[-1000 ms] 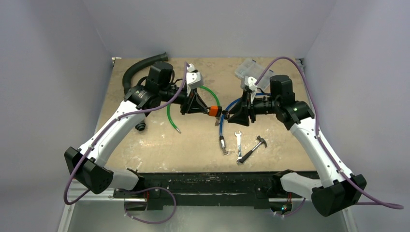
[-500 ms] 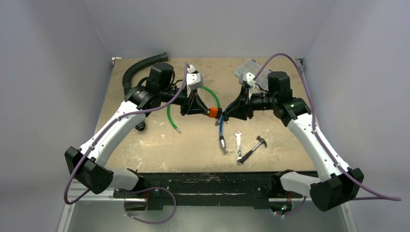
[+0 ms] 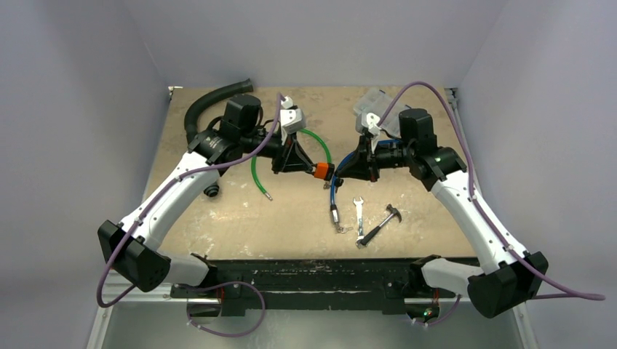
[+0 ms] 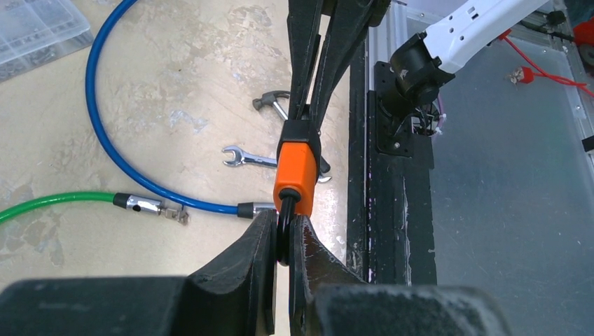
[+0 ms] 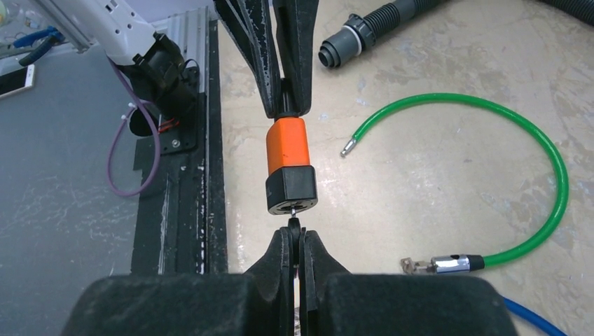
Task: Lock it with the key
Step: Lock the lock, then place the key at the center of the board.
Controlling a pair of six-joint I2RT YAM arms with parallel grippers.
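I will draw my right gripper from the black cap, then outward and down to release the key, as bare tabletop by the parts box lies outward below it.
An orange padlock [image 3: 320, 169] with a black end cap is held in the air between the two arms. My left gripper [image 4: 281, 234] is shut on its black shackle [image 4: 283, 241]; the orange body [image 4: 295, 170] points away from it. My right gripper [image 5: 295, 236] is shut on the key [image 5: 295, 227], whose metal blade sits in the keyhole of the black cap [image 5: 291, 190]. In the top view the right gripper [image 3: 339, 171] meets the lock from the right and the left gripper [image 3: 308, 167] from the left.
Below the lock lie a blue cable [image 3: 334, 190], a green cable loop [image 3: 255, 173], a small wrench [image 3: 359, 214] and a hammer [image 3: 380, 227]. A black hose [image 3: 207, 104] lies at the back left, a clear parts box [image 3: 372, 104] at the back right. The table's black front rail [image 3: 305, 270] runs along the near edge.
The right gripper has closed on the key in the lock and shifted slightly. The left arm and padlock have stayed still.
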